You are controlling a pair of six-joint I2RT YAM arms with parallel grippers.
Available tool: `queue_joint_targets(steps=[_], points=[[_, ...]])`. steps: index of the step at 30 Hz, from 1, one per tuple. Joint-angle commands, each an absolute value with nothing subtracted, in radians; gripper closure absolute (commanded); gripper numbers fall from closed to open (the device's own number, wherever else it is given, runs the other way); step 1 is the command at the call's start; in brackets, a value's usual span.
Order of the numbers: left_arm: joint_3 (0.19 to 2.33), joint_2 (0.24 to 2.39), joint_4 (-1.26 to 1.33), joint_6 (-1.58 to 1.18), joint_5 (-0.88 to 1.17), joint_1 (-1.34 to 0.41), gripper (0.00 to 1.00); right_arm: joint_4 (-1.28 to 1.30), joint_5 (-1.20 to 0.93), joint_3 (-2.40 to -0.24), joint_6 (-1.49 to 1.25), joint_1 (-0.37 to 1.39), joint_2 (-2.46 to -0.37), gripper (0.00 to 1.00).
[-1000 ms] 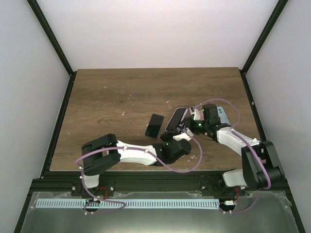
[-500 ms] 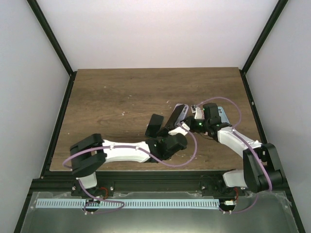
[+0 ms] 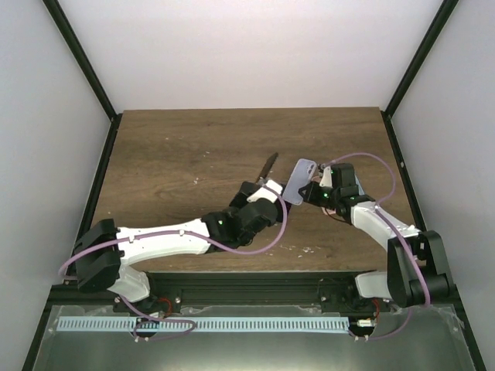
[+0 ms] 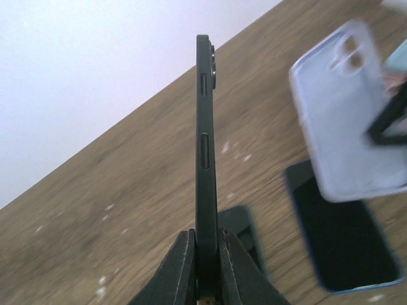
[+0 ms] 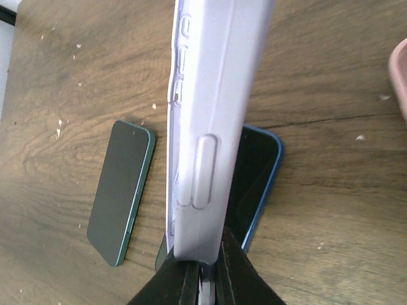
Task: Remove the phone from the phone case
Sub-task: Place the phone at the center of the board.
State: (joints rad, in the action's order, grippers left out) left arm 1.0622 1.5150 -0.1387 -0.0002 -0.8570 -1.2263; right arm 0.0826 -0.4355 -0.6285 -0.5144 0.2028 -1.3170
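My left gripper should next pass the dark green phone, lower, tilt the black phone flatter and let go, as bare table lies left in the top view.
My left gripper [image 3: 261, 185] is shut on the lower end of a black phone [image 3: 268, 165] and holds it on edge above the table. In the left wrist view the phone [image 4: 203, 140] stands upright between my pads [image 4: 180, 267]. My right gripper [image 3: 315, 188] is shut on a lavender phone case [image 3: 300, 181], held tilted above the table just right of the phone. The two are apart. The case shows at the right of the left wrist view [image 4: 350, 114]. It rises edge-on from my jaws in the right wrist view [image 5: 210, 114].
A dark green phone [image 5: 121, 190] lies flat on the wooden table [image 3: 170, 154]. A blue-rimmed phone [image 5: 261, 171] lies flat below the held case and also shows in the left wrist view [image 4: 343, 241]. A pink object [image 5: 400, 70] shows at the right edge.
The black phone has come away from the lavender case. My left gripper carried it up and to the left, turning it on edge. My right gripper moved the case slightly rightward.
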Motion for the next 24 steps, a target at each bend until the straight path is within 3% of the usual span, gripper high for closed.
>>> queue_joint_targets(steps=[1,13,24], points=[[0.978,1.462,-0.203,0.008,-0.929,-1.156,1.00,0.061,-0.419,-0.650,-0.491,0.161,-1.275,0.99],[0.821,1.569,-0.124,0.055,-1.074,-1.069,1.00,0.058,-0.465,-0.648,-0.492,0.134,-1.272,0.99],[0.800,1.700,-0.124,0.028,-1.066,-1.066,1.00,0.056,-0.491,-0.645,-0.492,0.111,-1.277,0.99]])
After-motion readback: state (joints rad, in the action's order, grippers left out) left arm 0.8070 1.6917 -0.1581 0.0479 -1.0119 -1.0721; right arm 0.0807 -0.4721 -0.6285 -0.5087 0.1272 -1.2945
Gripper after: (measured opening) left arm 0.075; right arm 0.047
